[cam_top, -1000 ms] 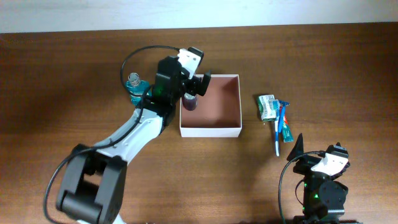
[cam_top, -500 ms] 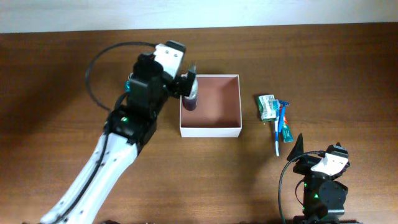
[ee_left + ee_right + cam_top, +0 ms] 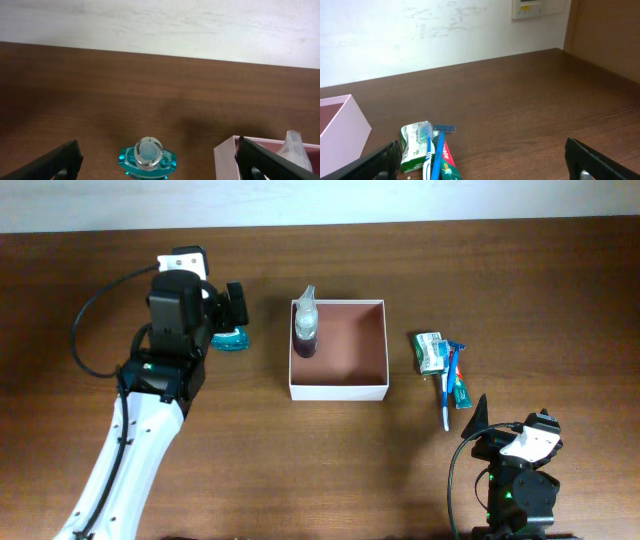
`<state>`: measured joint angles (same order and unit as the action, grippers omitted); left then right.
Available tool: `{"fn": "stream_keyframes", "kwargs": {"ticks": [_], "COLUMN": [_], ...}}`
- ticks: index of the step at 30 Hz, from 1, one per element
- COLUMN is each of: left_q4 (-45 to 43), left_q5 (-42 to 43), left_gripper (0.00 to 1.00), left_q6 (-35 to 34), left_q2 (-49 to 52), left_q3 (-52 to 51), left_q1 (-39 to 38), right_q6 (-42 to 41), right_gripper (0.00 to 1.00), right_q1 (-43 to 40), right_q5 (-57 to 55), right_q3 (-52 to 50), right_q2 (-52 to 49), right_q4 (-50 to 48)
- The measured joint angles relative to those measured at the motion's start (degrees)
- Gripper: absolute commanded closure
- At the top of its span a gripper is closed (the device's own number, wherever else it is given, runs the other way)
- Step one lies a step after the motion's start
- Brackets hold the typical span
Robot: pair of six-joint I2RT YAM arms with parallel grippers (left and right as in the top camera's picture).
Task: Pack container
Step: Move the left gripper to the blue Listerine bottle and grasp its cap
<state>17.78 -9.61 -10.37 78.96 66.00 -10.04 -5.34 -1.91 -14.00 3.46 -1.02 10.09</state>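
Note:
Next, my left gripper comes down to the teal bottle's capped top before closing, since the cap between my open fingers is still well below them.
The container (image 3: pixel 339 390) is a square white-walled box with a reddish-brown inside at the table's middle. A purple bottle with a clear cap (image 3: pixel 306 330) stands in its left corner; the cap also shows in the left wrist view (image 3: pixel 295 150). A teal bottle (image 3: pixel 231 338) stands on the table to the left of the box. My left gripper (image 3: pixel 232 305) is open and empty, straddling the teal bottle (image 3: pixel 147 157) from above. My right gripper (image 3: pixel 480 420) is open and empty near the front right edge.
To the right of the box lie a green-and-white carton (image 3: pixel 430 351), a blue razor, a toothbrush (image 3: pixel 447 395) and a toothpaste tube (image 3: pixel 450 162) in a small pile. The same pile shows in the right wrist view, with the carton (image 3: pixel 414 145) at the left.
My left gripper has let go of the purple bottle in the box and moved left, to over the teal bottle. The right arm has not moved.

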Motion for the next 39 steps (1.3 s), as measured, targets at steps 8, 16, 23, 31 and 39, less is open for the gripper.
{"fn": "stream_keyframes", "kwargs": {"ticks": [8,16,23,31,39], "left_q4": [0.17,0.24,1.36,1.25,-1.31], "left_q5": [2.95,3.23,1.20,0.37,-0.07], "left_gripper": [0.01,0.10,0.20,0.26,0.40], "left_q6": [-0.24,-0.15,-0.17,-0.17,-0.04], "left_q2": [6.14,9.40,9.44,10.84,12.57], "left_q3": [-0.11,-0.20,-0.20,-0.20,-0.26], "left_q1": [0.26,0.26,0.26,0.26,0.26], "right_q6": [0.00,0.00,0.02,0.00,0.00], "right_gripper": [0.02,0.02,0.02,0.02,0.01], "right_q1": [0.00,0.00,0.00,0.00,0.00], "right_q5": [-0.02,-0.02,-0.02,-0.02,0.00], "right_q3": [0.00,0.00,0.00,0.00,0.00], "right_q2": [0.00,0.00,0.00,0.00,0.00], "right_q4": [0.00,0.00,0.00,0.00,0.00]}}
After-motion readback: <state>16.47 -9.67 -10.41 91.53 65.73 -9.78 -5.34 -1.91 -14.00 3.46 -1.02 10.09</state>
